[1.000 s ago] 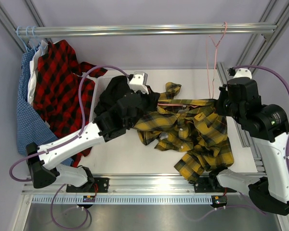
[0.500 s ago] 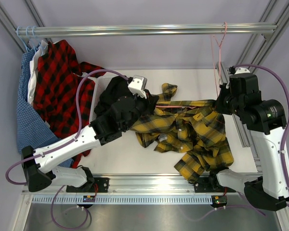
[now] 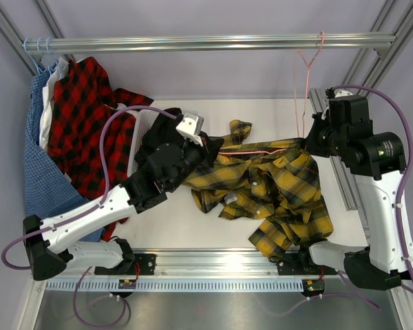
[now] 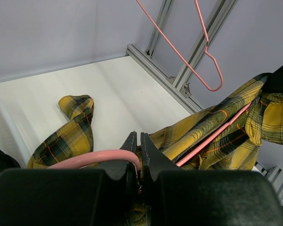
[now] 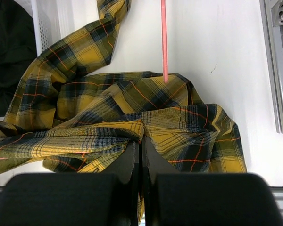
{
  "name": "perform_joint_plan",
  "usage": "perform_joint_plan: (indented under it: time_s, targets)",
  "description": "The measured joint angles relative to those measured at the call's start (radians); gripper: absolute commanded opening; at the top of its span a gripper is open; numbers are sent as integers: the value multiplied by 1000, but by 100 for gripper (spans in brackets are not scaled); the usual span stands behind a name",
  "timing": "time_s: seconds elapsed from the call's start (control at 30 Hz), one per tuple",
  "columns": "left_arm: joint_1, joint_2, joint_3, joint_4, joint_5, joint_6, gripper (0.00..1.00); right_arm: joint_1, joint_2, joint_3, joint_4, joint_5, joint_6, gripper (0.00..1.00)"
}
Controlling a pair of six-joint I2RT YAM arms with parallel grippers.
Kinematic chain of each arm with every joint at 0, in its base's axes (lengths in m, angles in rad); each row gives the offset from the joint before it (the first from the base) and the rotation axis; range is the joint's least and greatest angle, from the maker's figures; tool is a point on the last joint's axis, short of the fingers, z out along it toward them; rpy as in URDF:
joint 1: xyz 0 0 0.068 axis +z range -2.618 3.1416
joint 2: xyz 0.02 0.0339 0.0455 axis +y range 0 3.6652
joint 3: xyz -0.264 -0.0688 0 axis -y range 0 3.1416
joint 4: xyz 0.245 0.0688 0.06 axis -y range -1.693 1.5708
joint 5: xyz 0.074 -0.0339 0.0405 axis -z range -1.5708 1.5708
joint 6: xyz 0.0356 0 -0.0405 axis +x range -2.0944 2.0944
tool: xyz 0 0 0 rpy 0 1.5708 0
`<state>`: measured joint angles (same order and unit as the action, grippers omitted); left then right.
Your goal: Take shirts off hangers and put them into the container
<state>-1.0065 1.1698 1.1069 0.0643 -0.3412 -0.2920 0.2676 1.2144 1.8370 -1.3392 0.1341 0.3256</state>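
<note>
I need to pull the fold in my right gripper down and back toward the crumpled cloth below next, then release it, because the pink hanger still runs inside the shirt.
The yellow-and-black plaid shirt lies spread on the table between my two arms, with a pink hanger still inside it. My left gripper is shut on that hanger's curved wire at the shirt's left end. My right gripper is shut on a fold of the plaid shirt at its right end. The black shirt sits in the white container just left of my left wrist. A second pink hanger hangs bare on the rail.
The red-and-black plaid shirt and the blue checked shirt hang at the rail's left end beside the basket. An aluminium frame post runs along the table's right side, close behind my right arm.
My left gripper has drawn a little left and toward the near edge with the hanger. The right gripper has shifted slightly back, and the shirt is stretched tighter between them.
</note>
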Motion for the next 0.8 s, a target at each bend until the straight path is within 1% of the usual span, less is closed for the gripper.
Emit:
perform_joint_plan:
  time_s: [0.1,0.27,0.37,0.53,0.7,0.73,0.8]
  targets:
    - [0,-24,-24,18,15,13,0,-31,-10,-48,13,-39,-2,0]
    - [0,-55,-84,48,77,61,0,-106,-27,-181,27,-127,-9,0]
    - [0,-71,-106,58,77,66,0,-118,-33,-244,36,-165,-8,0]
    - [0,-63,-79,32,31,48,0,-125,-111,-351,95,-209,-4,0]
    - [4,-20,-29,33,66,-12,0,-142,-205,-493,166,-212,21,0]
    - [6,-4,-11,34,77,-25,0,-145,-216,-519,170,-213,27,1]
    - [13,27,21,34,100,-51,0,-153,-227,-558,182,-214,33,10]
